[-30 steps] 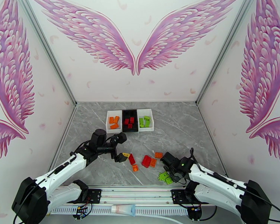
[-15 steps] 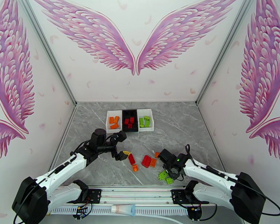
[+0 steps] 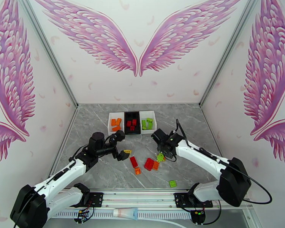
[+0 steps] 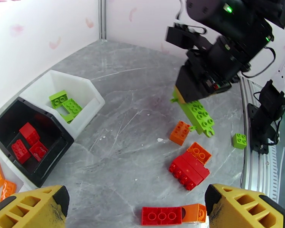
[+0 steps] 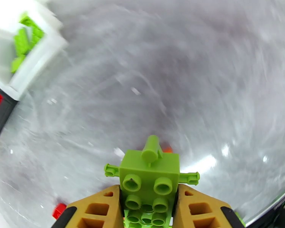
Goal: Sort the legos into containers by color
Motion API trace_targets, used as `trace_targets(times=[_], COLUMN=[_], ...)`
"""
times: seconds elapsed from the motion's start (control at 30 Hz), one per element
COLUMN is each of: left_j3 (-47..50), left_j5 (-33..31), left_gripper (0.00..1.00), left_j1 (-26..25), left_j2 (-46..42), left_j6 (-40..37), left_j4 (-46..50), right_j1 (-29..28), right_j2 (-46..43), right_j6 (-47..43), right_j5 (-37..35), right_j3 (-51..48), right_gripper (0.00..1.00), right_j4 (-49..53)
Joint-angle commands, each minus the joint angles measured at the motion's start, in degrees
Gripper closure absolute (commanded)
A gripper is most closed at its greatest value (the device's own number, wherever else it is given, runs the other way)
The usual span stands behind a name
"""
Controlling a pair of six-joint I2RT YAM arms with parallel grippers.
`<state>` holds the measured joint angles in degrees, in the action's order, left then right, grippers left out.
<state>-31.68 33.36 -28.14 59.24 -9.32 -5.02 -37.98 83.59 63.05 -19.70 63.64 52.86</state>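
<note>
My right gripper is holding the long lime green lego and will carry it outward to the white tray next, then release it inside, because the white tray holds green legos.
My right gripper is shut on a long lime green lego and holds it tilted above the table's middle; in the right wrist view that lego sits between both yellow fingers. The left gripper hangs open and empty over the loose pile. Loose on the table are a red plate, a red block, three orange legos and a small green lego. The containers stand at the back: a white tray with orange legos, a black tray with red ones, a white tray with green ones.
The left wrist view has the green tray's wall and the black tray at left, with an orange lego under the held green one. A metal rail runs along the near edge. Walls close in on three sides.
My right gripper closed on the long green lego near the front edge, lifted it and carried it back and left toward the middle. One small green lego stayed behind. The left arm barely shifted.
</note>
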Motion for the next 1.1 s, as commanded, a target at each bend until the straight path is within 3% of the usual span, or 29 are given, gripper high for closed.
trace_targets(times=[0.0, 0.2, 0.47, 0.83, 0.93, 1.07], left_j3=[1.4, 1.6, 2.0, 1.9, 1.8, 1.7], left_j5=[-1.1, -1.9, -2.9, -4.3, -4.3, -4.1], left_gripper=[0.01, 0.01, 0.01, 0.01, 0.01, 0.01], left_j1=[0.5, 0.8, 1.3, 1.5, 1.6, 1.6], left_j2=[-1.9, -3.7, -6.5, -7.9, -7.8, -7.8], left_j6=[1.1, 0.8, -0.3, -0.4, -0.5, -1.0], left_j4=[-0.5, 1.5, 3.9, 4.6, 4.6, 4.6], right_j1=[1.3, 3.8, 6.2, 8.2, 8.5, 8.5], right_j2=[4.8, 15.1, 29.0, 43.4, 45.3, 43.4], right_j6=[-18.4, -35.6, -51.3, -53.4, -53.4, -53.3], right_j5=[-5.3, -4.6, -0.4, 0.5, 0.1, -0.6], right_j3=[8.2, 22.0, 36.7, 49.6, 52.4, 52.0], right_gripper=[0.78, 0.79, 0.80, 0.76, 0.70, 0.48], right_j4=[-2.4, -8.9, -16.3, -19.1, -17.4, -17.3])
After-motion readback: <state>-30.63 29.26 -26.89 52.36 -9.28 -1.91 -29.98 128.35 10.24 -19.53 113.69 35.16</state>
